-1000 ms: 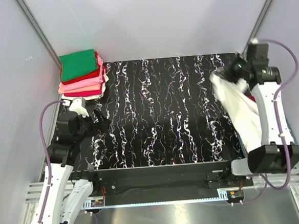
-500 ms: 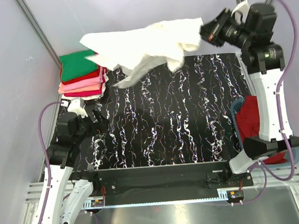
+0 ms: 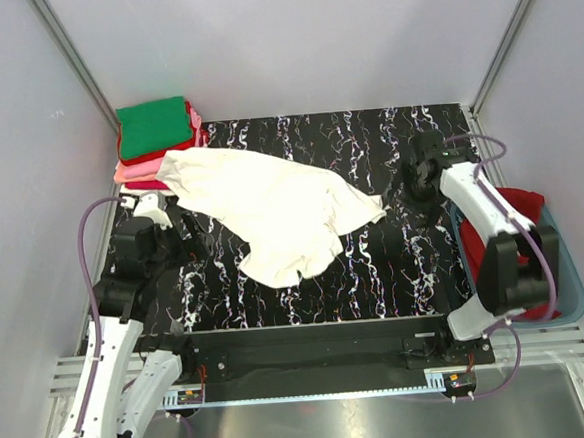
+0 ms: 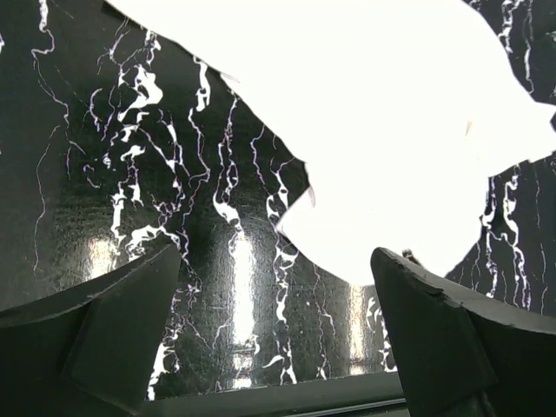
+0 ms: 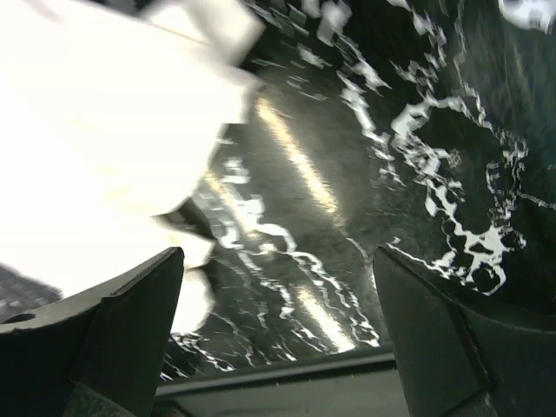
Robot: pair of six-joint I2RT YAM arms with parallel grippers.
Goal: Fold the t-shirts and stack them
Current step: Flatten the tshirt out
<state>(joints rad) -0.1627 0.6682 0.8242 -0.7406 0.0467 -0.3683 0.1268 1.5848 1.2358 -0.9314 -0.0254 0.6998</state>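
I should next move my right gripper to the left in the top view and back, then down onto the white t-shirt's near corner (image 3: 284, 278) (image 5: 185, 314), which sticks out onto empty table.
A white t-shirt (image 3: 271, 205) lies loose and crumpled across the middle of the black marbled table (image 3: 375, 263). One end overlaps the foot of a folded stack of t-shirts (image 3: 155, 128) at the back left, green on top over red and pink. My right gripper (image 3: 413, 182) stands open just right of the white shirt's tip, holding nothing; its wrist view has the white cloth (image 5: 104, 130) to the upper left. My left gripper (image 3: 191, 238) is open at the shirt's left edge, with the white cloth (image 4: 365, 113) ahead of its fingers.
A blue tub (image 3: 567, 280) at the right table edge holds a red t-shirt (image 3: 508, 229). Grey walls with metal frame posts (image 3: 76, 64) enclose the back and sides. The right arm stretches over the tub's left side.
The right gripper swung the white shirt out of the tub, up and leftward over the table, then opened and let it go. The shirt now lies on the table. The left arm stayed put.
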